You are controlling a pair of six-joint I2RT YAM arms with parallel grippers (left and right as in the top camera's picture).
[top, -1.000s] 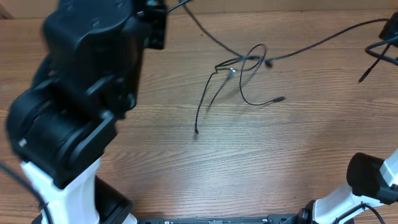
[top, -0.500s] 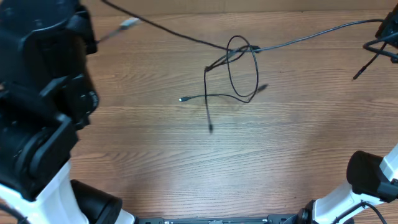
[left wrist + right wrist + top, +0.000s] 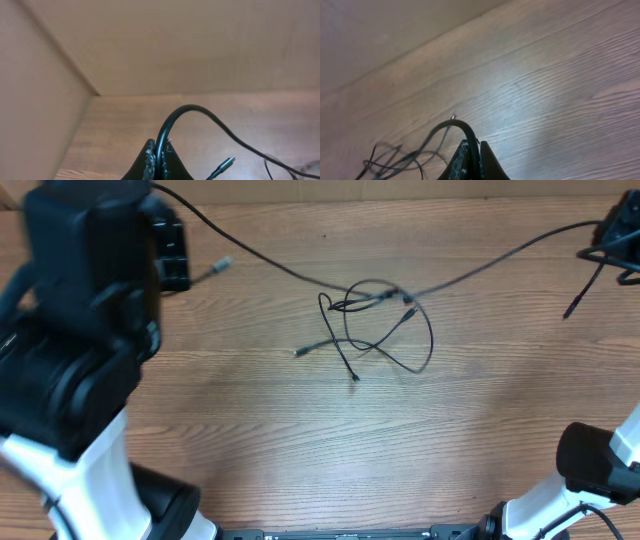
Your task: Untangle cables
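Observation:
The right gripper goes left in the overhead view toward the tangle next and releases the cable, since bare tabletop with room for it lies there.
A tangle of thin black cables [image 3: 375, 325] lies on the wooden table in the middle, with loose plug ends toward its lower left. One cable runs from the knot up left to my left gripper [image 3: 159, 152], which is shut on it; its silver-tipped plug [image 3: 220, 266] hangs free near the arm and shows in the left wrist view [image 3: 223, 165]. Another cable runs right to my right gripper [image 3: 474, 152], which is shut on it at the far right edge [image 3: 612, 235]. The tangle shows blurred in the right wrist view [image 3: 395, 160].
The left arm's large black body [image 3: 85, 330] covers the table's left side. The right arm's base [image 3: 600, 470] is at the lower right. A beige wall [image 3: 175, 45] rises behind the table.
The left arm has swung over the table's left side with its cable. The tangle has shifted and changed shape; its loops have spread lower and to the right.

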